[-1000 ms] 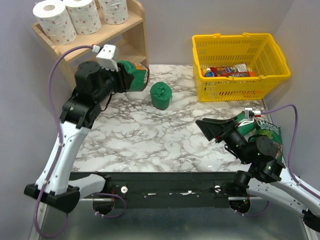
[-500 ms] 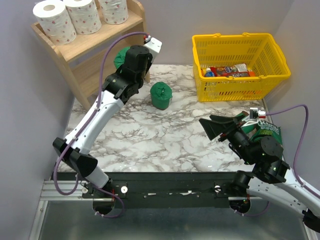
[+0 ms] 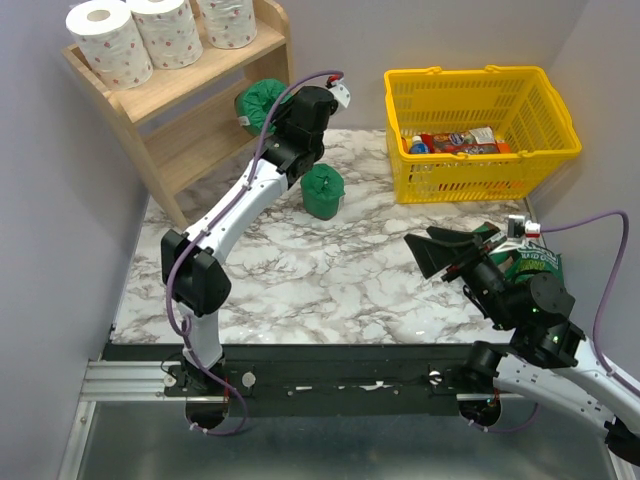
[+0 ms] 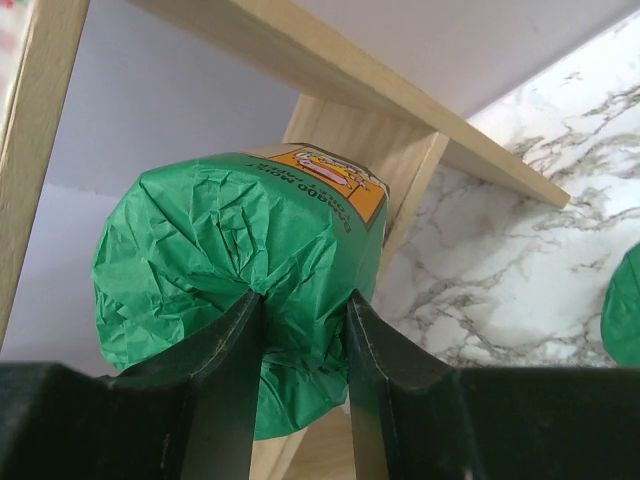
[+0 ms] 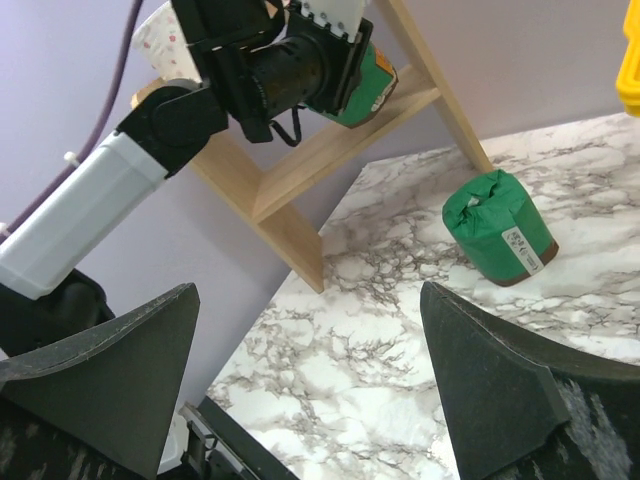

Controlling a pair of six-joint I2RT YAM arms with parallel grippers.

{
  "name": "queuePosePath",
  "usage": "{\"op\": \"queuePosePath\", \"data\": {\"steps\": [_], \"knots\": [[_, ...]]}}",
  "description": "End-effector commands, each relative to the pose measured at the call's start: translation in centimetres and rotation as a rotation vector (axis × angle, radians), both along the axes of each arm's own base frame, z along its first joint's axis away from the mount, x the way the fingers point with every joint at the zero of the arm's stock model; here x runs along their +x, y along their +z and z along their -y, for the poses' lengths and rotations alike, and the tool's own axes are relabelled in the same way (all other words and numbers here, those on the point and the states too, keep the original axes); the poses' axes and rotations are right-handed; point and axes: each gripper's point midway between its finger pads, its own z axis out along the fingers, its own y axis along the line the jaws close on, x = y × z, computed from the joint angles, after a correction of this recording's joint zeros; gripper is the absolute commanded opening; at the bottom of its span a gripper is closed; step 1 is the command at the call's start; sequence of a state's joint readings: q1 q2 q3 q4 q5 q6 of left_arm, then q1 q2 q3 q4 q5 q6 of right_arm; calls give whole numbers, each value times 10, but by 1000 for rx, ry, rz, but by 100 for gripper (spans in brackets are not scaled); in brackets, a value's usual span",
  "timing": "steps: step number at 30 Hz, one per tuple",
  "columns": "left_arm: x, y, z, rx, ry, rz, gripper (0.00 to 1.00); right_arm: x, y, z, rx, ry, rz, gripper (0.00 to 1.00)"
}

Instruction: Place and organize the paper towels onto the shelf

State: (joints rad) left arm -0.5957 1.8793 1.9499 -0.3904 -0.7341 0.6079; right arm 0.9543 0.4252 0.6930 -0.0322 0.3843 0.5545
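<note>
My left gripper needs to go a little farther from my base next, beside the far end panel of the lower level. Then it needs to open over that level's board.
Three white spotted paper towels (image 3: 160,32) stand on the top tier of the wooden shelf (image 3: 200,128). My left gripper (image 3: 274,112) is shut on a dark green roll (image 3: 256,101) and holds it at the open front of the lower tier. In the left wrist view the fingers (image 4: 222,372) pinch the roll's crumpled green end (image 4: 230,250) under a shelf board (image 4: 330,70). A second green roll (image 3: 322,192) stands on the marble table; it also shows in the right wrist view (image 5: 497,229). A third green roll is out of view. My right gripper (image 3: 450,256) is open and empty above the table's right side.
A yellow mesh basket (image 3: 470,150) with snack packets stands at the back right. A flat green packet (image 3: 538,264) lies beside my right arm. The left arm stretches diagonally from its base to the shelf. Lilac walls close in on the left and back.
My left arm has swung down and toward the back with the green roll, carrying it to the shelf's lower tier. The right gripper has barely shifted and stays open.
</note>
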Motion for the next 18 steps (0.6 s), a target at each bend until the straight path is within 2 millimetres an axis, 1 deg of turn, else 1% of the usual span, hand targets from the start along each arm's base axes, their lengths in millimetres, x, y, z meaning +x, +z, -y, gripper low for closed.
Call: {"op": "queuePosePath", "data": {"steps": [1, 2, 4, 8, 14, 16, 18], "knots": [[19, 31, -7, 25, 55, 101, 42, -2, 22, 19, 16, -54, 51, 100], [22, 31, -7, 29, 60, 104, 43, -3, 25, 21, 18, -61, 58, 100], [28, 24, -7, 39, 65, 95, 44, -3, 29, 26, 14, -75, 75, 100], [35, 19, -7, 41, 65, 92, 45, -4, 34, 35, 29, -103, 85, 100], [46, 5, -17, 40, 74, 77, 51, -5, 36, 38, 26, -109, 98, 100], [49, 2, -19, 49, 80, 73, 57, -5, 36, 39, 27, -111, 96, 100], [52, 2, -24, 59, 97, 86, 58, -4, 35, 38, 25, -113, 94, 100]]}}
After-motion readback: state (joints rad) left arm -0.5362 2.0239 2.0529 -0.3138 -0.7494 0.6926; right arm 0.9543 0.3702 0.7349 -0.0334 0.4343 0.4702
